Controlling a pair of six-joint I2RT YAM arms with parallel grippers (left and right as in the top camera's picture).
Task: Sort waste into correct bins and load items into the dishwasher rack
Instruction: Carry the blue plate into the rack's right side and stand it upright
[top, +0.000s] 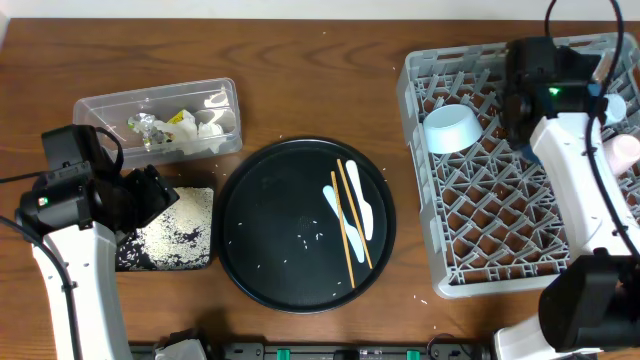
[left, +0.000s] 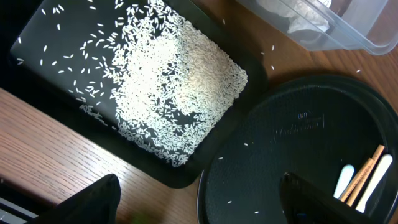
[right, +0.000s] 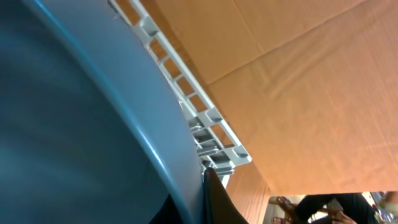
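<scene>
I will next move my right gripper to the left in the overhead view and down over the rack wires (top: 492, 88) beside the pale bowl to release, because the pegs are empty.
My left gripper (top: 160, 195) (left: 199, 205) stands open and empty, well above the shallow black tray (top: 135, 255) (left: 50, 37) beside the round black tray (top: 270, 220) (left: 298, 143). White rice (top: 185, 215) (left: 180, 87) is heaped in the shallow tray. Wooden chopsticks (top: 348, 215) (left: 367, 171) and two white plastic utensils (top: 362, 212) (left: 379, 177) lie on the round tray. The clear tub (top: 100, 105) (left: 348, 31) holds a yellow-green packet (top: 180, 122) and tissue (top: 215, 122). Over the grey rack (top: 480, 250) (right: 199, 124), my right gripper (top: 520, 95) (right: 198, 186) is shut on the blue plate's (right: 74, 124) rim.
A pale bowl (top: 450, 128) lies tipped in the rack's back left corner. Small cups (top: 622, 148) sit at its right side, partly behind my right arm. A few stray rice grains (top: 310, 238) dot the round tray and the table around it.
</scene>
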